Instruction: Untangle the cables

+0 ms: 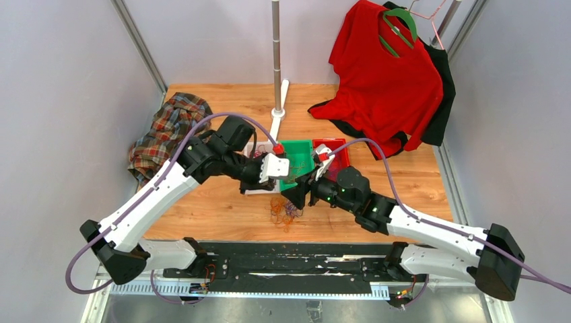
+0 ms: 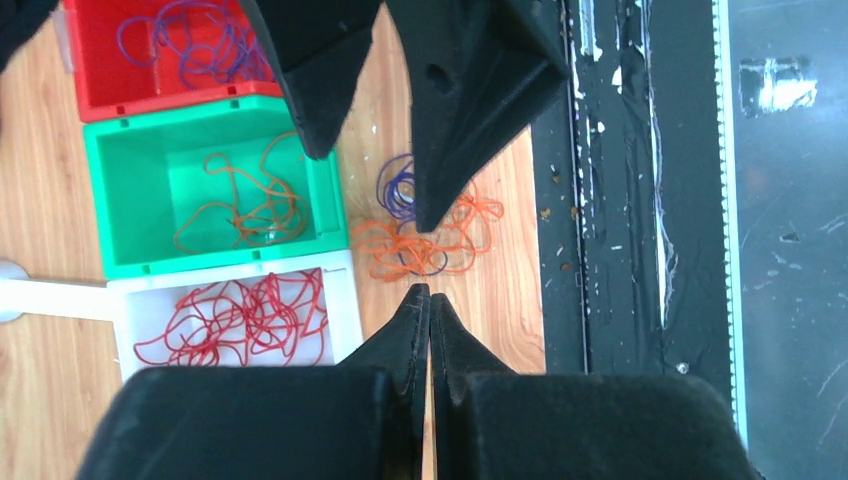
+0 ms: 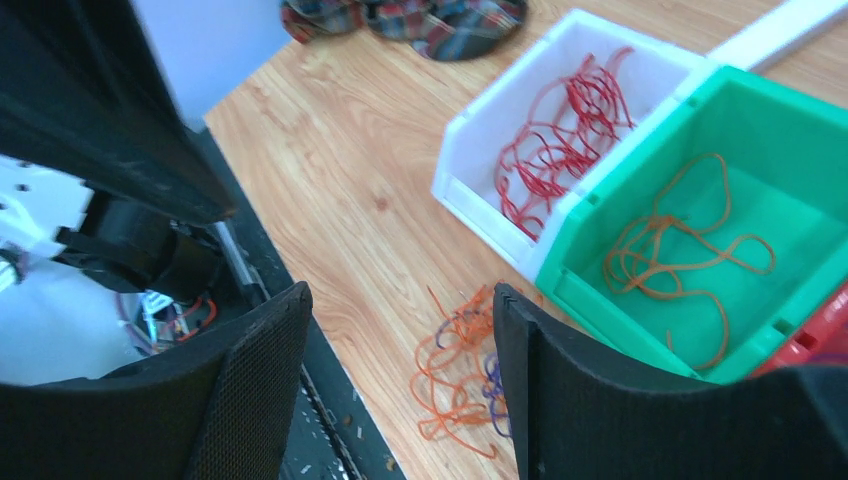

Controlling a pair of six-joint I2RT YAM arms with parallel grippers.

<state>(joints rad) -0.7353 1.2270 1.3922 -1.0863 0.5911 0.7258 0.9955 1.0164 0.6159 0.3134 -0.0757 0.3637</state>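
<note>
I will next lower my right gripper and draw it back toward the black bar, tipping it down onto the tangle's near orange loops (image 1: pixel 285 225) (image 3: pixel 438 420), which lie clear of the purple cable.
A loose tangle of orange and purple cables (image 1: pixel 283 210) lies on the wooden table in front of the bins; it also shows in the left wrist view (image 2: pixel 430 235) and the right wrist view (image 3: pixel 460 370). My left gripper (image 2: pixel 430 292) is shut with nothing visible between its fingers, its tip just short of the tangle. My right gripper (image 3: pixel 400 292) is open and hangs above the tangle, which shows next to its right finger (image 3: pixel 540 380). Red cables (image 2: pixel 235 320) lie in a white bin (image 2: pixel 345 300), orange ones (image 2: pixel 240 200) in a green bin (image 2: pixel 100 200), purple ones (image 2: pixel 190 45) in a red bin (image 2: pixel 90 70).
The three bins stand in a row behind the tangle, green (image 1: pixel 299 156) beside red (image 1: pixel 339 155). A plaid cloth (image 1: pixel 168 128) lies at the back left. A red shirt (image 1: pixel 384 74) hangs at the back right. A pole stand (image 1: pixel 277 60) rises at the back. A black rail (image 1: pixel 289 266) runs along the near edge.
</note>
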